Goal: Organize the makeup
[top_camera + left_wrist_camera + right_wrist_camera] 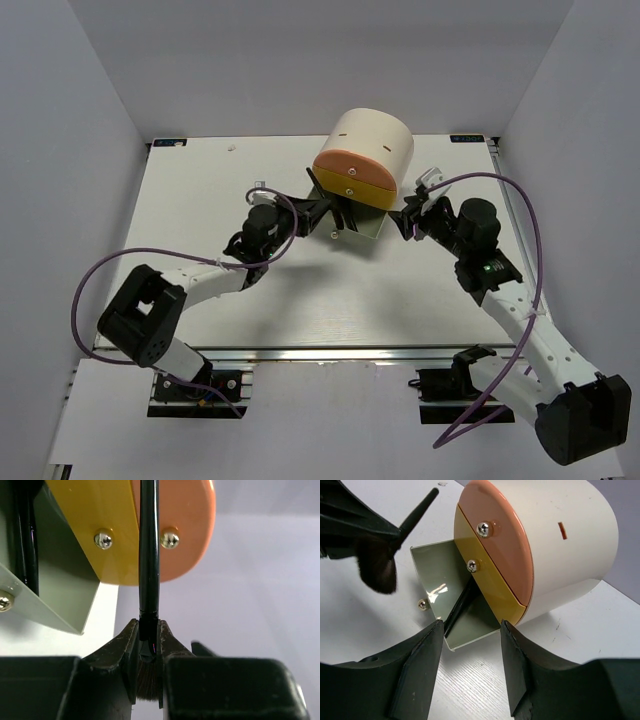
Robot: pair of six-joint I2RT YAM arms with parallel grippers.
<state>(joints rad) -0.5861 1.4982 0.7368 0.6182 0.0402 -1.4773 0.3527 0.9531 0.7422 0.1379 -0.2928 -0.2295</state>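
I will lower my left gripper into the green drawer (62, 580) and let go of the thin black brush (148, 555), because the green drawer is open and already has a black brush in it.
My left gripper (149, 627) is shut on a thin black brush (148, 555), clamped at the ferrule. Its bristles sit between the jaws and its handle points at the drawer unit's fronts. The same brush shows at the upper left of the right wrist view (376, 567). A second black brush (461, 605) lies in the swung-open green drawer (440, 570) and also shows in the left wrist view (27, 535). My right gripper (470, 627) is open and empty just in front of that drawer. From above, my left gripper (318, 208) and right gripper (408, 218) flank the drawer (362, 226).
The cream cylindrical drawer unit (375, 140) stands at the back middle, with its pink front (500, 545) and yellow front (485, 587) closed. A small clear object (260, 187) lies behind my left arm. White walls close in the table.
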